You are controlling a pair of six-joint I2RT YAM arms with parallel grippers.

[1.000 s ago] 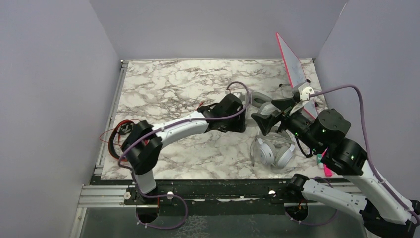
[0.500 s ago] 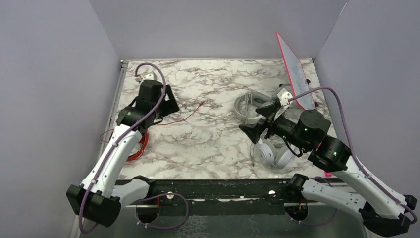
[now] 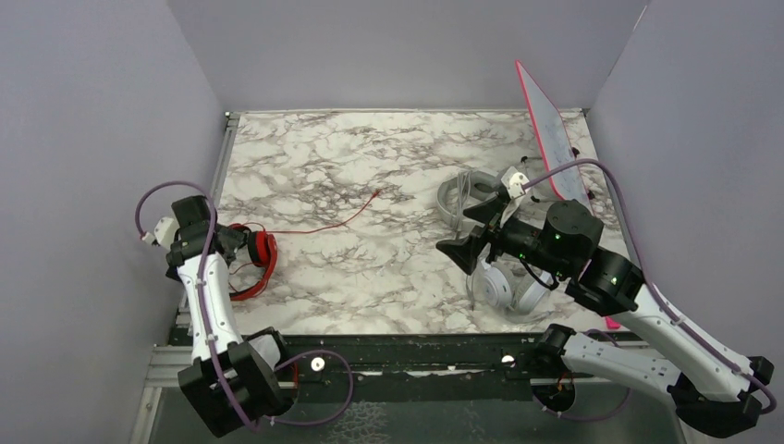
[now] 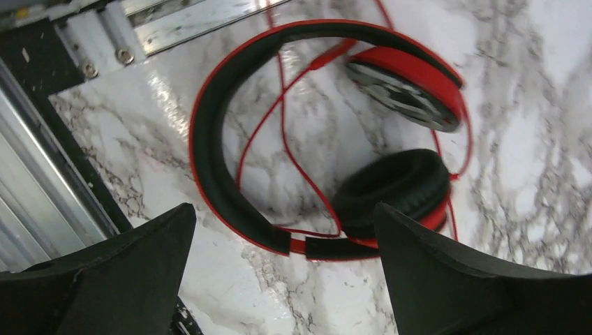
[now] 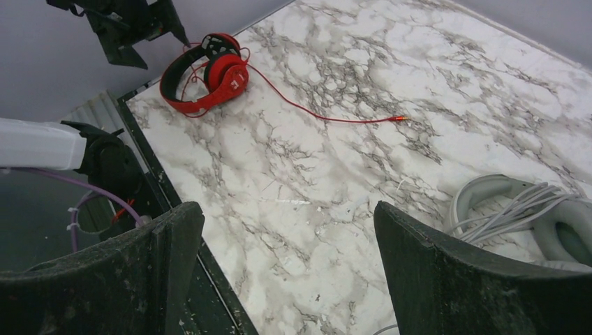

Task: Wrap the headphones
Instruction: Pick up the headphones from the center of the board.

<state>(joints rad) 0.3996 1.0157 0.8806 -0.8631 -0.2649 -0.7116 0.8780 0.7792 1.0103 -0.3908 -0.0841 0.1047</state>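
Next, my left gripper lowers and shifts back and toward the metal bar, onto the headband's bare curve [image 3: 240, 294] [image 4: 205, 134], since one finger overlaps the headphones' black cup.
The red-and-black headphones [image 3: 251, 265] lie at the table's left edge, one cup tilted up. Their red cable [image 3: 324, 225] trails loose to the right across the marble. My left gripper [image 3: 233, 244] hovers just above them, open and empty; in the left wrist view the black headband [image 4: 222, 174] sits between and beyond my left gripper [image 4: 283, 209]. The light grey headphones [image 3: 459, 195] lie right of centre with their grey cable bundled on them [image 5: 513, 202]. The white-silver headphones [image 3: 508, 287] lie under my right arm. My right gripper [image 3: 470, 229] [image 5: 287, 209] is open over bare marble.
A pink-edged board [image 3: 552, 129] leans at the back right corner. A metal rail [image 3: 218, 176] runs along the table's left side and a black frame [image 3: 388, 356] along the front. Grey walls close in three sides. A pink object [image 3: 610, 319] lies near the right front.
My left arm swung from the table's middle round to the left edge, above the red headphones, and its jaws opened. The red cable now lies stretched out. My right gripper shifted slightly left.
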